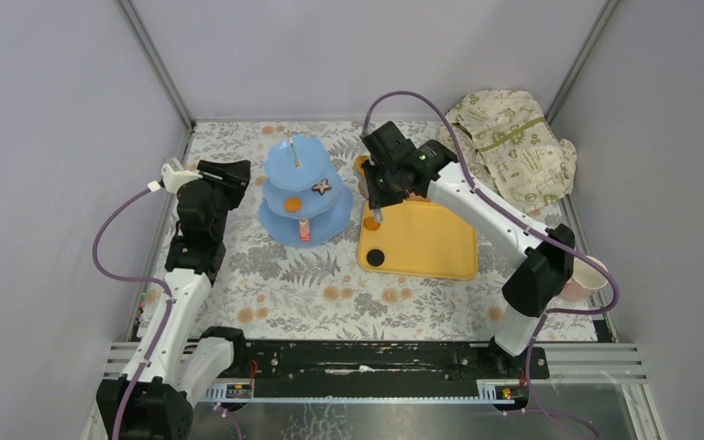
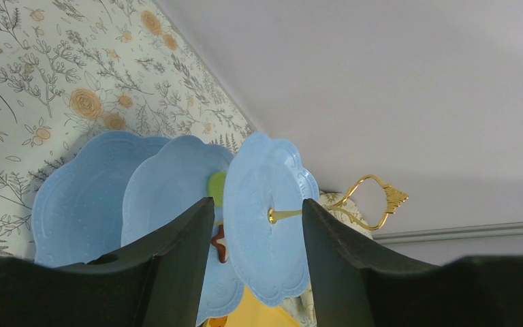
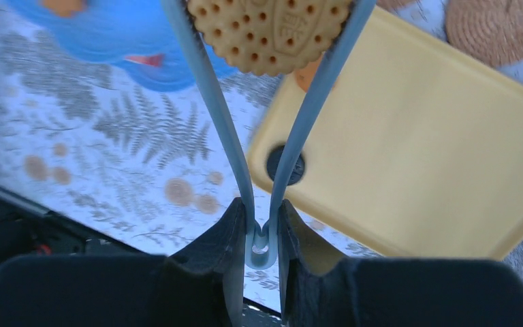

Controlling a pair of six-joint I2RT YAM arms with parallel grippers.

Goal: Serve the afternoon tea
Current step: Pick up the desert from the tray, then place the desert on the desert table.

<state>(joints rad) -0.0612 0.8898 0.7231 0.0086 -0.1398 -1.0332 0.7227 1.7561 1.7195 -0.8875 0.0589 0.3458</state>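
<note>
I should carry the biscuit across with my right gripper next and let go of it on the stand's empty top level (image 1: 301, 168), which is to the gripper's left in the top view.
The light-blue three-tier stand (image 1: 301, 188) stands left of centre, with a star pastry (image 1: 321, 187), an orange one (image 1: 291, 203) and a reddish one (image 1: 304, 229) on its tiers. My left gripper (image 1: 235, 172) hovers just left of the stand, open and empty; its wrist view frames the top tier (image 2: 265, 225) between the fingers (image 2: 197, 231). My right gripper (image 3: 262, 211) is shut on blue-grey tongs (image 3: 218, 116), which pinch a round tan biscuit (image 3: 269, 34) above the tray's left edge, right of the stand. A pale cup (image 1: 594, 273) sits far right behind the arm.
A yellow tray (image 1: 431, 240) lies right of the stand with a black round piece (image 1: 376, 258) on it. A woven coaster (image 3: 497, 27) lies beyond the tray. A cream printed cloth (image 1: 513, 147) is bunched at the back right. Walls close in on both sides.
</note>
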